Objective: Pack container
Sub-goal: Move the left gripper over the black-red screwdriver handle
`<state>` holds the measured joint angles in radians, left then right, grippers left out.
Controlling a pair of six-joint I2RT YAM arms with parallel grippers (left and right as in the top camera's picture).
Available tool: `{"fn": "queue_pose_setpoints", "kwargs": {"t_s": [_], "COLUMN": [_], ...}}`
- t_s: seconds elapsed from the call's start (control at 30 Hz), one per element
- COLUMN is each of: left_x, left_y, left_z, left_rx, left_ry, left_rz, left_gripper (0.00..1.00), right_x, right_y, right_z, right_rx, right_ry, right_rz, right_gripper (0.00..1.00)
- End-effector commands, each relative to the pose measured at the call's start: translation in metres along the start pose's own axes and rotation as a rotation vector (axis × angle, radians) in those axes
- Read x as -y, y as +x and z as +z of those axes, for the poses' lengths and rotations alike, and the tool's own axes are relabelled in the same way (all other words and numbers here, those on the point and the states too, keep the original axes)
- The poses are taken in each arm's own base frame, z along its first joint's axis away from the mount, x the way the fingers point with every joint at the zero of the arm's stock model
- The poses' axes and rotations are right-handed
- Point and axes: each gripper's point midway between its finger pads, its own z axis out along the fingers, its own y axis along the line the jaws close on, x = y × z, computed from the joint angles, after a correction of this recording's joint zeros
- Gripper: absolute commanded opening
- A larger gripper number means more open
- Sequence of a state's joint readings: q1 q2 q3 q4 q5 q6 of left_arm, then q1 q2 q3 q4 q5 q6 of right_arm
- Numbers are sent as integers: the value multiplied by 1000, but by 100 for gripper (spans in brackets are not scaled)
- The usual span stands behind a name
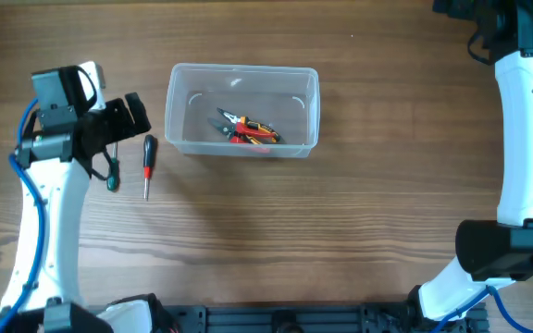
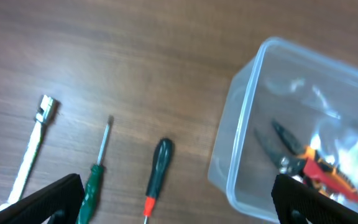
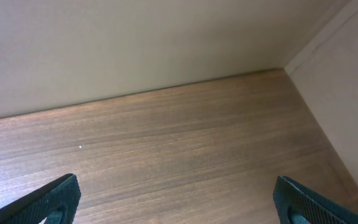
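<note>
The left gripper needs to go down next and turn to straddle the screwdriver's black handle (image 1: 150, 148) (image 2: 160, 164) squarely, since the handle lies below, slanted to the gripper's fingers.
The clear plastic container (image 1: 176, 111) stands at the middle back of the table and holds orange-and-red pliers (image 1: 248, 129). In the left wrist view its wall (image 2: 238, 130) is at the right with the pliers (image 2: 306, 163) inside. My left gripper (image 1: 128, 118) is open and empty, hovering left of the container, and in the left wrist view (image 2: 179, 208) its jaws stand above the tools. A black screwdriver with a red collar (image 1: 149, 157) (image 2: 157, 169) and a green screwdriver (image 1: 112, 173) (image 2: 94, 183) lie on the table. My right gripper (image 3: 179, 202) is open and empty at the far back right (image 1: 477, 18).
A white wrench-like tool with a metal head (image 2: 35, 140) lies left of the green screwdriver; the left arm hides it in the overhead view. The right wrist view shows bare wooden table (image 3: 179, 149) meeting pale walls (image 3: 135, 43) at a corner.
</note>
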<state>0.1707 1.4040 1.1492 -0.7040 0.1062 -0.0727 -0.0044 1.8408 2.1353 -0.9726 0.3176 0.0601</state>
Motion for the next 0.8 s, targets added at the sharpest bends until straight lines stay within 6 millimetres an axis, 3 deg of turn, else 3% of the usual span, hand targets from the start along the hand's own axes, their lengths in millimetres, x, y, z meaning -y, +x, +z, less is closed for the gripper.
{"fn": "queue_pose_setpoints", "kwargs": {"t_s": [0.0, 0.37, 0.77], "left_x": [1, -2, -8], "left_y": [15, 68, 98], "left_z": [18, 56, 97], "left_rx": [-100, -348, -477], "left_ry": [29, 94, 117], "left_rz": [103, 266, 269], "left_gripper": [100, 100, 100], "right_x": [-1, -1, -1], "right_y": [-3, -3, -3], "right_z": [-4, -4, -4], "right_rx": [12, 12, 12], "right_ry": [-5, -5, -5], "right_rz": [20, 20, 20], "right_gripper": [100, 100, 100]}}
